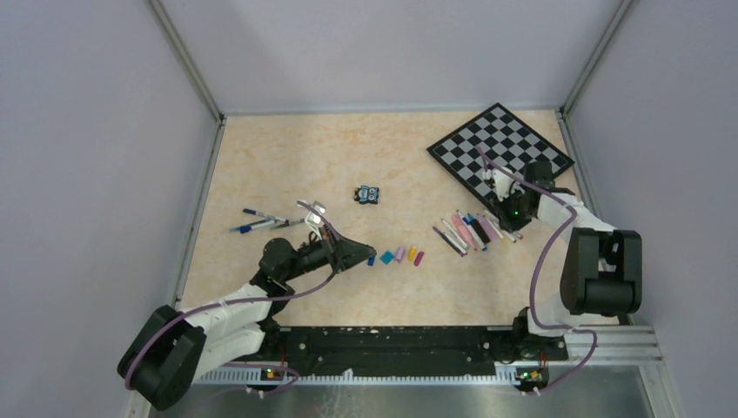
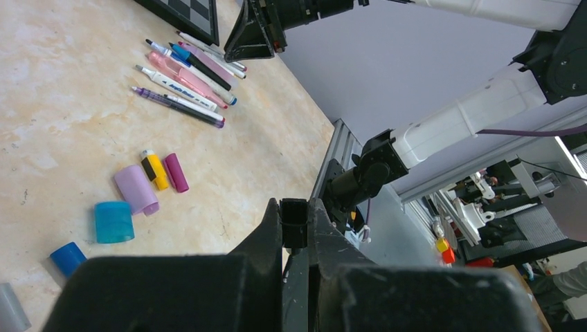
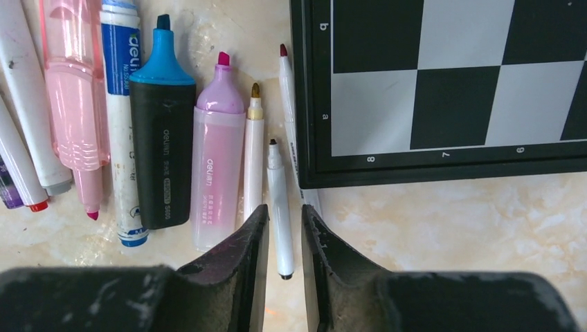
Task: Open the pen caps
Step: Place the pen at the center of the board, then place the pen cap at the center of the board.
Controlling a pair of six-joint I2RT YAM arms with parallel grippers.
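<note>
Next, my left gripper will move along the cap row, tilting downward, to the bare tabletop beyond the magenta cap to release the black cap where room remains.
My left gripper is shut on a small black pen cap, held well above the table beside a row of loose caps: blue, teal, pink, yellow and magenta. The left wrist view also shows a grey cap at its lower left edge. My right gripper is narrowly open, its fingers on either side of a thin white uncapped pen lying on the table with gaps both sides. Beside it lie uncapped markers, black-and-blue and pink.
A chessboard lies at the back right, its edge touching the pen row. A small black-blue-white toy block sits mid-table. Several capped blue-and-white pens lie at the left. Grey walls enclose the table.
</note>
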